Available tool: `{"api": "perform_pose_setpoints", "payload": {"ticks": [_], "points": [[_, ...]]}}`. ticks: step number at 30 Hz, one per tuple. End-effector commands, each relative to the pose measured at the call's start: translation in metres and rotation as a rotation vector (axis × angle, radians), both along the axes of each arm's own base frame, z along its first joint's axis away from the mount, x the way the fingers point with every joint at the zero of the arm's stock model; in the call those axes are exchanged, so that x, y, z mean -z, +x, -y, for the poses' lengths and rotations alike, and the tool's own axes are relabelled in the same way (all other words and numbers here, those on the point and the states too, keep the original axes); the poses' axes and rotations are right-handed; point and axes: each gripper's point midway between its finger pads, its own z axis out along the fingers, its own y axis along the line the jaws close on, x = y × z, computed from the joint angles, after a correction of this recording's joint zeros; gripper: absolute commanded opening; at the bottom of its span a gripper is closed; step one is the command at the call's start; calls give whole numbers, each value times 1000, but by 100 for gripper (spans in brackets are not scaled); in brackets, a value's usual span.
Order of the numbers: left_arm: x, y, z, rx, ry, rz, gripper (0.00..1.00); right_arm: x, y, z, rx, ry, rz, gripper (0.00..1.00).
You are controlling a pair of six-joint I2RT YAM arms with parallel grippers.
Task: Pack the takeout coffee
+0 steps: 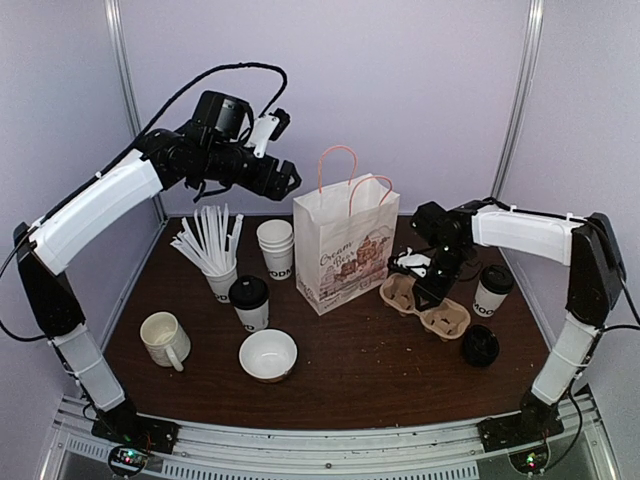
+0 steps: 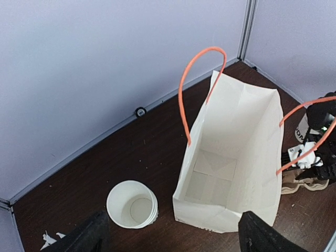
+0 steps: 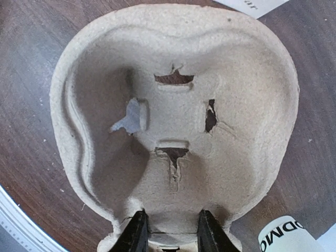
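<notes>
I will move my left gripper rightward in the top view and close on the far orange handle's nearer leg, since the handle stands above the bag's rim.
Two takeout coffee cups stand on the table, one left of the bag [image 1: 249, 303] and one at the right [image 1: 492, 291], whose lettered base shows in the right wrist view [image 3: 286, 236]. The white paper bag [image 1: 345, 255] with orange handles stands open and empty [image 2: 236, 157]. My left gripper [image 1: 285, 180] hangs high above the bag's left side, open [image 2: 176, 233], holding nothing. My right gripper [image 1: 425, 285] is down on the brown cardboard cup carrier [image 1: 448, 322], its fingers [image 3: 137, 233] pressed against both sides of the carrier's narrow middle [image 3: 173, 131].
A stack of lidless cups [image 1: 275, 245] stands left of the bag [image 2: 131, 205]. A cup of straws [image 1: 210, 245], a white mug [image 1: 163, 338] and a white bowl [image 1: 268, 354] are at the left front. A loose black lid [image 1: 480, 345] lies near the carrier.
</notes>
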Motion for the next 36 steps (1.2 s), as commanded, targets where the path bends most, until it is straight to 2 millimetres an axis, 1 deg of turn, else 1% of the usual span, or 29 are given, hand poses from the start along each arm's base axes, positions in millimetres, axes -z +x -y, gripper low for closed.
{"api": "perform_pose_setpoints", "payload": {"ticks": [1, 4, 6, 7, 9, 13, 18, 19, 22, 23, 25, 26, 27, 28, 29, 32, 36], "points": [[-23, 21, 16, 19, -38, 65, 88, -40, -3, 11, 0, 32, 74, 31], [-19, 33, 26, 33, -46, 48, 86, -57, -5, 15, 6, 54, 109, 31], [-13, 41, 32, 45, -48, 29, 85, -67, -5, 18, 15, 67, 133, 31], [-7, 44, 39, 71, -56, 8, 85, -72, -5, 20, 22, 71, 145, 31], [-2, 51, 46, 101, -71, -18, 83, -81, -4, 24, 34, 88, 164, 31], [7, 66, 58, 143, -107, -65, 75, -106, 2, 31, 60, 126, 213, 31], [19, 75, 77, 208, -172, -107, 66, -145, 16, 51, 122, 162, 314, 31], [19, 78, 80, 212, -182, -103, 60, -152, 19, 54, 136, 174, 332, 31], [23, 86, 88, 225, -211, -98, 51, -167, 25, 65, 170, 200, 368, 31], [25, 88, 91, 239, -221, -98, 46, -172, 27, 67, 177, 209, 378, 31], [28, 91, 98, 262, -237, -101, 27, -185, 31, 70, 188, 223, 407, 31], [27, 90, 102, 278, -251, -102, 17, -195, 34, 72, 190, 230, 435, 31], [26, 89, 105, 296, -266, -102, 9, -203, 36, 73, 194, 237, 457, 31], [23, 87, 108, 315, -283, -102, 3, -213, 39, 75, 197, 243, 484, 31], [20, 85, 111, 333, -298, -103, 0, -222, 41, 76, 197, 250, 509, 31], [11, 73, 119, 415, -340, -111, 0, -250, 46, 71, 163, 293, 576, 31], [-5, 43, 130, 555, -393, -140, 0, -283, 41, 56, 99, 385, 626, 31]]}}
